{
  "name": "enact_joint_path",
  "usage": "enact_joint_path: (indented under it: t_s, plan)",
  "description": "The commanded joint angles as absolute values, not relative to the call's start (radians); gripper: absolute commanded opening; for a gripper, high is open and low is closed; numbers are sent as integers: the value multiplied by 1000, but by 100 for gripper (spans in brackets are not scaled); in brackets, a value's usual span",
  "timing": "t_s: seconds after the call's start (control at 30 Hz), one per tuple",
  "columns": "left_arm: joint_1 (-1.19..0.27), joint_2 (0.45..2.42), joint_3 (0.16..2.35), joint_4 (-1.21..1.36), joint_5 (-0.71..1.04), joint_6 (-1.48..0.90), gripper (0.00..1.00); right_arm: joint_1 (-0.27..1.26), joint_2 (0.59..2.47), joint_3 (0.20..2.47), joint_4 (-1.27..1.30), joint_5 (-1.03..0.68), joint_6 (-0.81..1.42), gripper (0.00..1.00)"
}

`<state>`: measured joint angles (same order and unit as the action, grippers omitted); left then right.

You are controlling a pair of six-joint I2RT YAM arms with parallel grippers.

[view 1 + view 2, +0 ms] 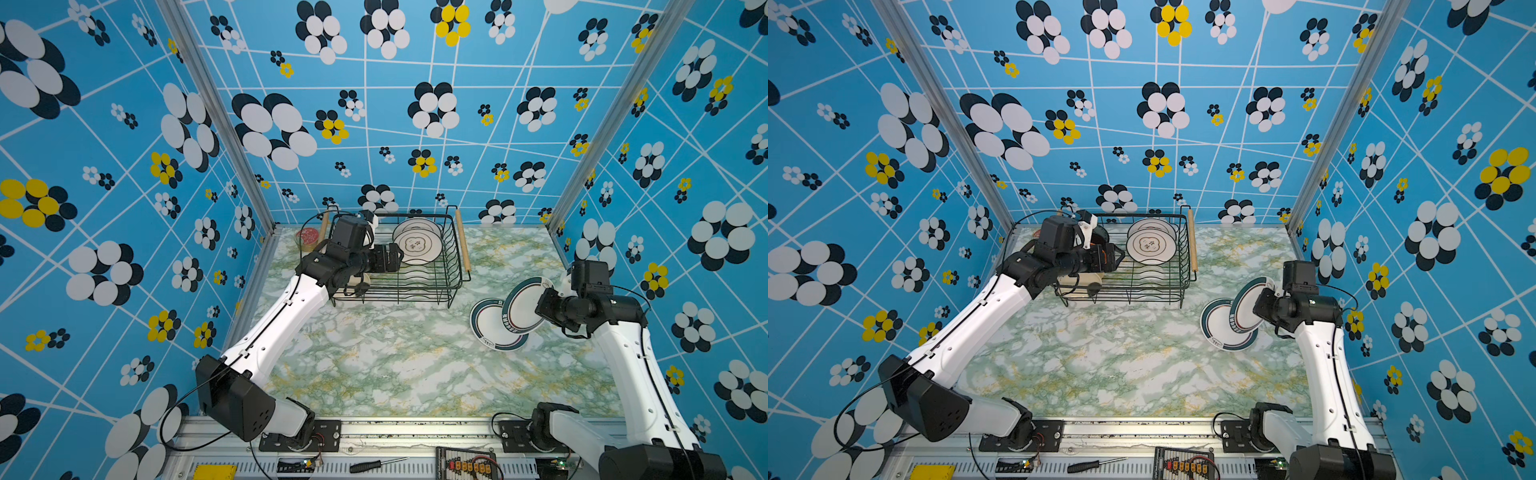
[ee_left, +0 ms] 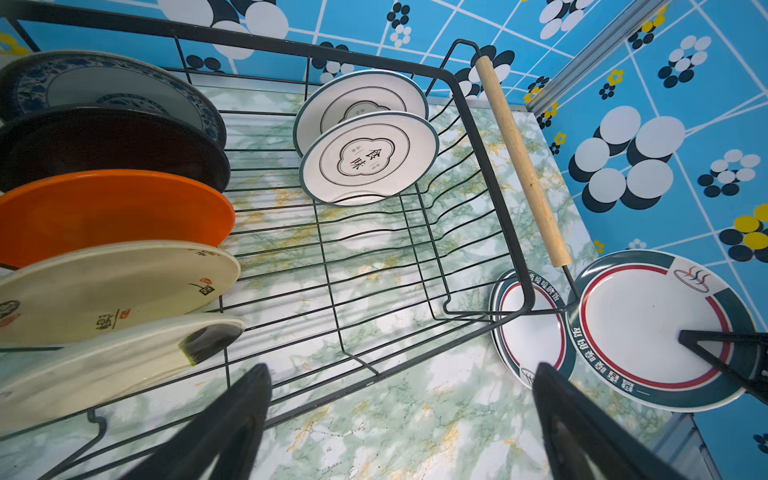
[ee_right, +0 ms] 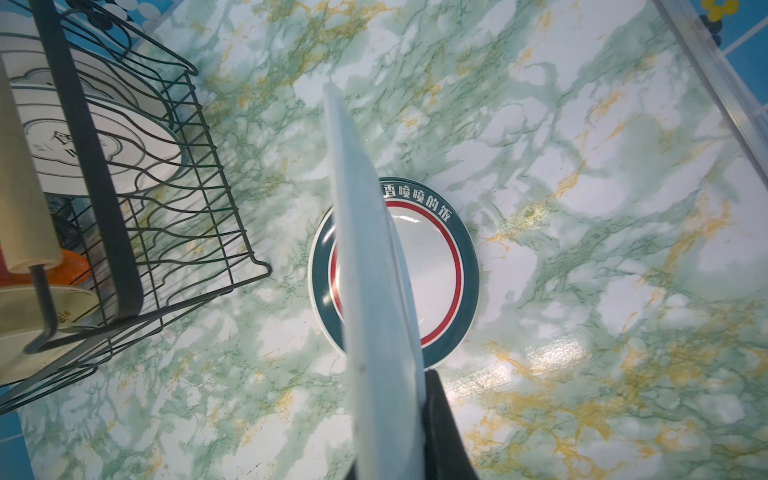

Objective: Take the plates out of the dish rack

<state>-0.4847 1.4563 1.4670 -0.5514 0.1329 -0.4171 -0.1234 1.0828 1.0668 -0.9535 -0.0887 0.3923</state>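
The robot's right gripper will next lower the tilted plate, tip it flatter onto the matching plate (image 1: pixel 488 324) (image 3: pixel 436 257) and let go of the tilted plate's rim there, because the matching plate lies flat and empty.
The black wire dish rack (image 1: pixel 457 266) (image 1: pixel 1183 266) (image 2: pixel 491 187) stands at the back of the table. Two white emblem plates (image 1: pixel 415 245) (image 1: pixel 1150 245) (image 2: pixel 368 160) lean upright in its right half. On its left side stand blue-patterned (image 2: pixel 108 91), black (image 2: pixel 116 145), orange (image 2: pixel 116 216) and cream (image 2: pixel 116 286) plates. My left gripper (image 1: pixel 392 257) (image 2: pixel 403 370) hovers open above the rack's middle, holding nothing. My right gripper (image 1: pixel 540 305) (image 3: pixel 399 382) is shut on the rim of a tilted teal-rimmed plate (image 1: pixel 524 307) (image 2: pixel 640 328) (image 3: pixel 374 291), held over a matching plate (image 1: pixel 488 324) (image 3: pixel 436 257) lying flat on the table.
A small red-lidded tin (image 1: pixel 306 239) sits beside the rack's left end. The rack's wooden handle (image 1: pixel 462 245) faces the right-hand plates. Patterned walls close in the back and both sides. A screwdriver (image 1: pixel 374 465) lies on the front rail.
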Motion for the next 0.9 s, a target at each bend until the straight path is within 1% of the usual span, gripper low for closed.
enact_joint_path:
  t_s: [0.0, 0.3, 0.43, 0.5, 0.87]
  plan:
    - [-514, 1506, 1545, -633, 32, -396, 99, -132, 1097, 1037, -904, -122, 396, 0]
    - [-584, 1642, 1675, -780, -158, -396, 99, -151, 1142, 956, -825, -182, 402, 0]
    - [-588, 1698, 1755, -858, -173, -368, 99, -164, 1166, 926, -784, -212, 409, 0]
    - [-595, 1726, 1789, -890, -207, -358, 99, -171, 1181, 912, -762, -233, 413, 0]
    - [-623, 1773, 1832, -887, -258, -293, 99, -200, 1214, 852, -709, -302, 427, 0]
